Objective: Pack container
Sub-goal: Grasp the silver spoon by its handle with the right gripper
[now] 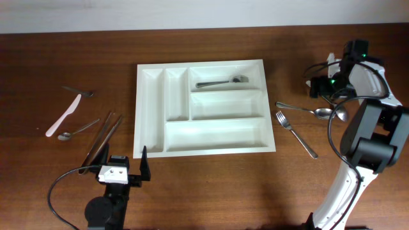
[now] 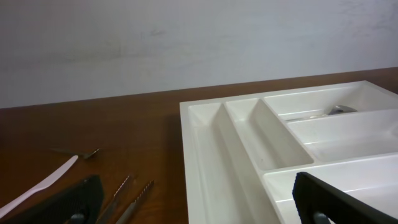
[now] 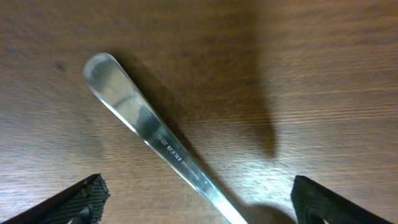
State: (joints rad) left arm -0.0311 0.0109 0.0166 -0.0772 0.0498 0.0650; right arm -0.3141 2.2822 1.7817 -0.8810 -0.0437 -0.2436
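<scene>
The spoon's handle is below my right gripper, between its open fingers. Next, my right gripper needs to go down onto the thin handle of the metal spoon (image 1: 327,99) (image 3: 210,191) and close.
The white cutlery tray (image 1: 204,64) lies mid-table, with one metal fork (image 1: 220,82) in its top long compartment. My left gripper (image 1: 128,171) is open and empty at the tray's near left corner. The left wrist view shows the tray (image 2: 196,155) between the fingers (image 2: 199,208), with the fork (image 2: 336,111) far off. My right gripper (image 1: 327,94) is right of the tray. It is open (image 3: 199,199) and low over a metal cutlery handle (image 3: 149,140) that lies on the table between the fingers, untouched.
Right of the tray lie a spoon (image 1: 300,107), a second spoon (image 1: 342,115) and a fork (image 1: 295,133). On the left lie a white plastic knife (image 1: 64,115), a small fork (image 1: 80,91), a spoon (image 1: 78,131) and two metal knives (image 1: 102,142).
</scene>
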